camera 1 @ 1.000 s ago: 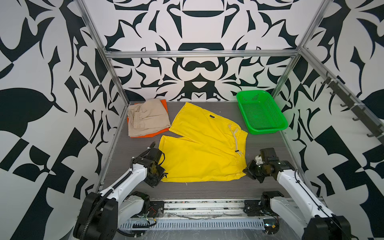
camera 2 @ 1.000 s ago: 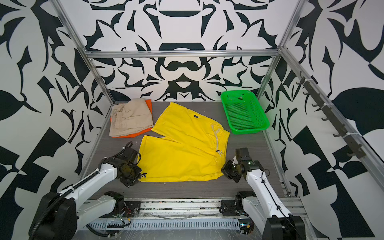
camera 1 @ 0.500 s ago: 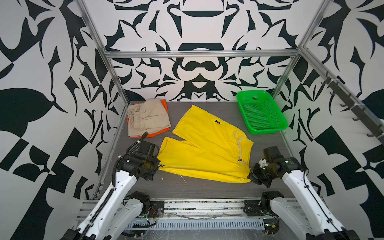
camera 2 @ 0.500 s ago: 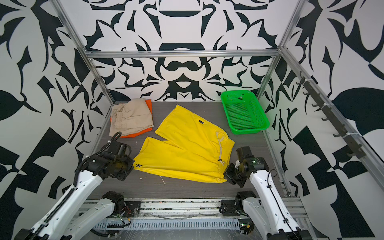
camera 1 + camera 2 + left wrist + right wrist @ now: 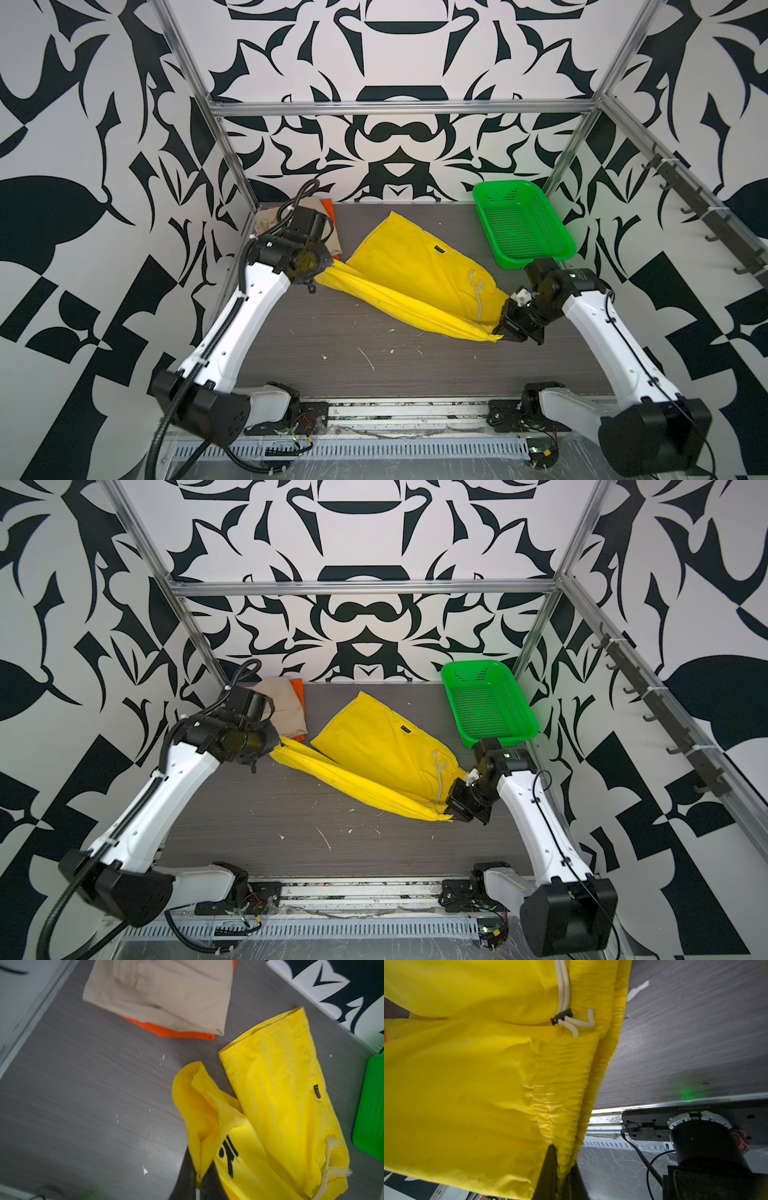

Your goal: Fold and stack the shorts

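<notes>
The shorts' hem in my left gripper swings outward and down to the far leg's hem corner (image 5: pixel 391 217) (image 5: pixel 298 1014) next for its release. That corner lies outward and below, still uncovered.
The yellow shorts (image 5: pixel 419 266) (image 5: pixel 382 742) lie across the middle of the table, their near edge lifted and stretched between both grippers. My left gripper (image 5: pixel 318 279) (image 5: pixel 276 744) (image 5: pixel 199 1184) is shut on a leg hem. My right gripper (image 5: pixel 498 330) (image 5: pixel 449 812) (image 5: pixel 563 1178) is shut on the elastic waistband, near the white drawstring (image 5: pixel 564 991). The far leg still rests flat. Folded beige shorts (image 5: pixel 278 704) (image 5: pixel 162 995) lie on top of the orange shorts (image 5: pixel 297 692) (image 5: pixel 178 1032) at the back left, partly hidden by my left arm.
A green perforated basket (image 5: pixel 519 224) (image 5: pixel 486 704) stands at the back right corner. The grey table (image 5: pixel 332 345) carries small white specks in front of the shorts. Patterned walls close in the left, right and back sides.
The left gripper closed on the leg hem. Both grippers rose and the left one moved toward the back, lifting the near edge of the yellow shorts off the table into a taut fold.
</notes>
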Controlling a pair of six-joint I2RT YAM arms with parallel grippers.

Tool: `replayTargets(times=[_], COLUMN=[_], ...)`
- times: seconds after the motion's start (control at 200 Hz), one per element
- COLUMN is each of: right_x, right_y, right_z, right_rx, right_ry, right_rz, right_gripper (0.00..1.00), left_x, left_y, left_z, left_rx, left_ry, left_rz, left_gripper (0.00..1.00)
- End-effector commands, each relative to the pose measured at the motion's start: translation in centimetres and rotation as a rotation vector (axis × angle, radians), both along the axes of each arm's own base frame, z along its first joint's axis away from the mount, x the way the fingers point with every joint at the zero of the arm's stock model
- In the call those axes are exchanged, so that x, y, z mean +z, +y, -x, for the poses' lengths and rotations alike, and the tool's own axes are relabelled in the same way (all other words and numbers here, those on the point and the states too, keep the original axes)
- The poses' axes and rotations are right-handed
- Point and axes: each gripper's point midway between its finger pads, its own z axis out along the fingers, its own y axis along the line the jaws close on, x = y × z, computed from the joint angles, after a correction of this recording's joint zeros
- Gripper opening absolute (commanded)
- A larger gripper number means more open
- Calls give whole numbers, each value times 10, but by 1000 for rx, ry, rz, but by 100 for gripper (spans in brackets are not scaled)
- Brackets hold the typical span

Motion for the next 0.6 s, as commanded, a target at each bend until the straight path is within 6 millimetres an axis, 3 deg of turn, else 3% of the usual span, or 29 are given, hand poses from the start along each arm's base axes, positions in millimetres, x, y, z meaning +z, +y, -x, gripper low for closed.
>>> replayTargets(times=[0.0,0.225,0.59], right_x=[4,4,-10], right_y=[-20,-32,-47], right_z=[4,-16,-46], right_rx=[56,36,10], right_ry=[34,49,78], right_rz=[72,29,-14], right_gripper=[0,0,0], left_x=[37,63,62], left_y=[12,-28,-73], left_z=[-45,-104,-175], left_rx=[-31,-141,-230], left_ry=[-142,-234,-310], left_rz=[-199,-236,-267], left_gripper=[0,0,0])
